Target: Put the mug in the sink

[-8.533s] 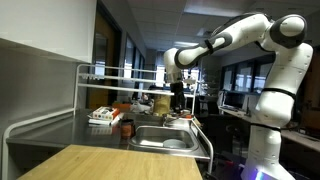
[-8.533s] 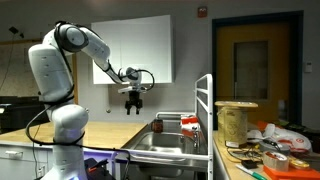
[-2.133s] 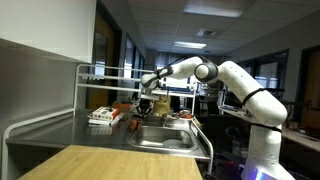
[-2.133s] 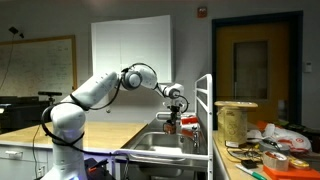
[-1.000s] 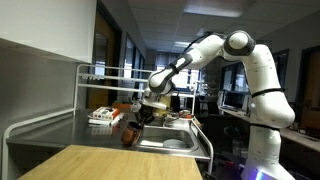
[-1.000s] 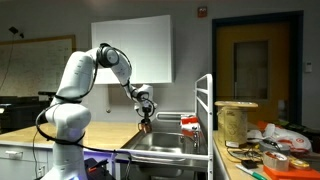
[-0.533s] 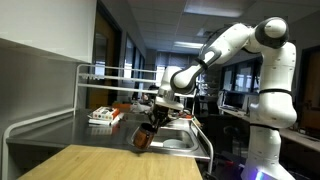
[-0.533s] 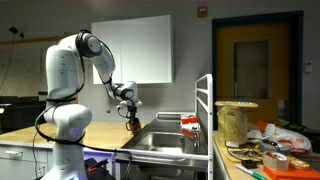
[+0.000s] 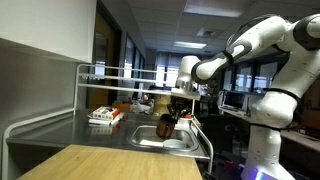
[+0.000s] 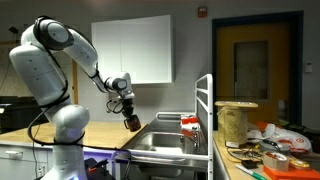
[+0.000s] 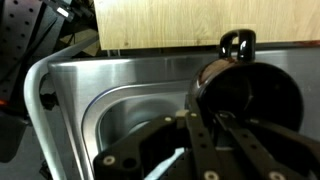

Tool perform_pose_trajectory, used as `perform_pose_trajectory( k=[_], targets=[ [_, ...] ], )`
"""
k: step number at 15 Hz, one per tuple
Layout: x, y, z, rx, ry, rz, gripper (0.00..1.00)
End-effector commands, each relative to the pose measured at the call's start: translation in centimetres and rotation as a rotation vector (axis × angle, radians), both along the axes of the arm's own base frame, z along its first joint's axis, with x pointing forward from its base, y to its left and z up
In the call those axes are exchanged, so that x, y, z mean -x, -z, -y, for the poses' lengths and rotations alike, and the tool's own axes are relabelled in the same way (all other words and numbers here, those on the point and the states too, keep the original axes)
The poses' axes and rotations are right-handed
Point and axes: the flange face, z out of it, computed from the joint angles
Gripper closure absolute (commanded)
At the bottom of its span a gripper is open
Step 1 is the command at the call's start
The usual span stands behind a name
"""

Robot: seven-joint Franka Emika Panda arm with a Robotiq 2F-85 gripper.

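Note:
My gripper will move the hanging mug outward, then lower it inside the sink basin and let go of it, because the basin is outward of my gripper and below it.
A dark brown mug (image 9: 168, 126) hangs tilted in the air, and my gripper (image 9: 172, 117) is shut on its rim. In an exterior view the mug sits above the steel sink (image 9: 165, 141). From the opposite side the mug (image 10: 132, 122) and gripper (image 10: 129, 113) hang over the sink's (image 10: 163, 152) edge by the wooden counter. In the wrist view the mug (image 11: 250, 95) fills the right side with its handle (image 11: 237, 45) pointing up. The gripper (image 11: 205, 108) pinches its wall, and the sink basin (image 11: 115, 120) lies below to the left.
A wooden countertop (image 9: 100, 162) borders the sink. A metal tube rack (image 9: 110, 75) stands over the steel drainboard, with a red-and-white box (image 9: 105, 116) under it. A white rack post (image 10: 205, 110), a red object (image 10: 188, 122) and a cluttered counter (image 10: 255, 150) lie beyond the sink.
The arm has picked up the mug from the steel drainboard and carried it to the sink's edge. The grip has gone from open to shut on the mug.

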Motion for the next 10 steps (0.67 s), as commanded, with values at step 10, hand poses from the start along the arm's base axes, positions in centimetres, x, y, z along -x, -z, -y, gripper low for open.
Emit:
perform_pose_trajectory(
  k=[10],
  targets=[
    [-19.8, 4.5, 7.8, -0.024, -0.103, -0.153, 0.95]
  ],
)
